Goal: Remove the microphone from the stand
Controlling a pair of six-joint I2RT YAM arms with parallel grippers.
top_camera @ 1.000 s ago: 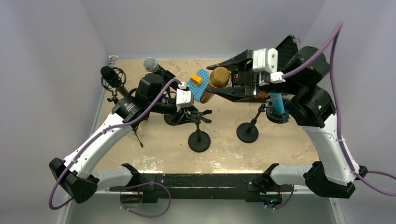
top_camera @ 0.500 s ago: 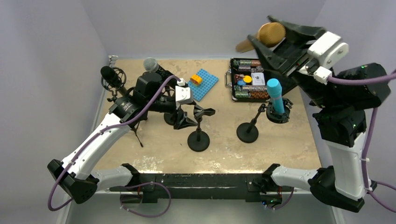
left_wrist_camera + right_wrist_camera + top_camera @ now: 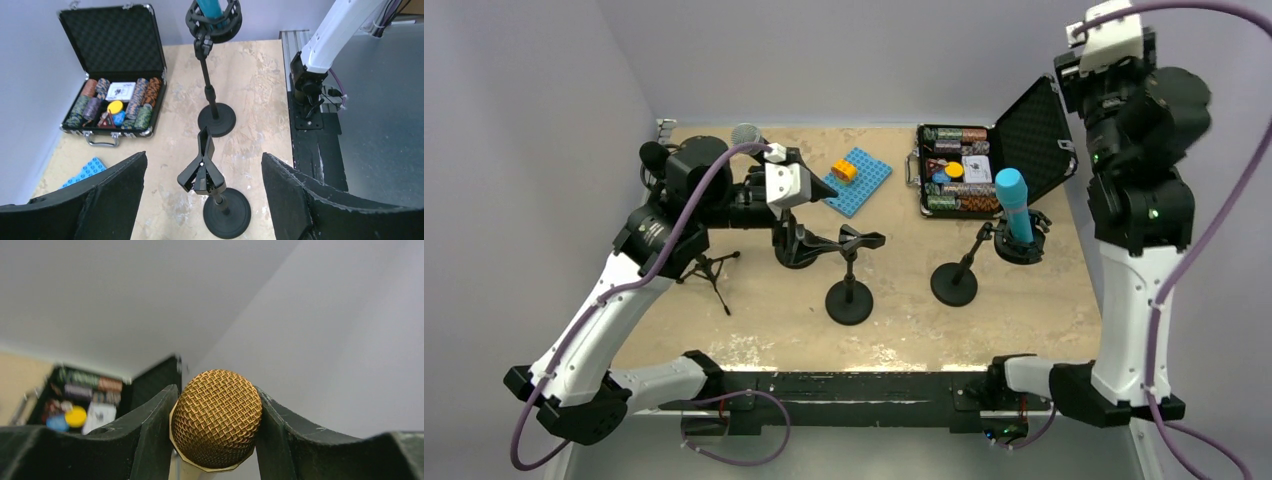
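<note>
I will tilt my right gripper next, bring the gold microphone down and back, and let it go, because clear tabletop (image 3: 1040,310) beside the shock mount is below and back from the gripper.
The gold mesh-headed microphone (image 3: 216,417) is pinched between the two fingers of my right gripper (image 3: 215,397), held high against the wall. In the top view only the raised right wrist (image 3: 1114,45) shows at the upper right, with its fingers out of frame. The black stand (image 3: 849,298) sits mid-table with its spring clip (image 3: 202,170) empty. My left gripper (image 3: 203,159) hangs open behind and above that clip, touching nothing. In the top view the left gripper (image 3: 809,200) is up and left of the stand.
A teal microphone (image 3: 1012,205) stands in a shock mount, with its round base (image 3: 954,285) to the left. A silver-headed microphone (image 3: 746,135) and a black one (image 3: 652,155) stand at the back left. An open poker-chip case (image 3: 964,170) and a blue brick plate (image 3: 859,180) lie at the back.
My right arm swung up and to the right, carrying the gold microphone away from the table's middle. My left gripper opened and drew back from the stand.
</note>
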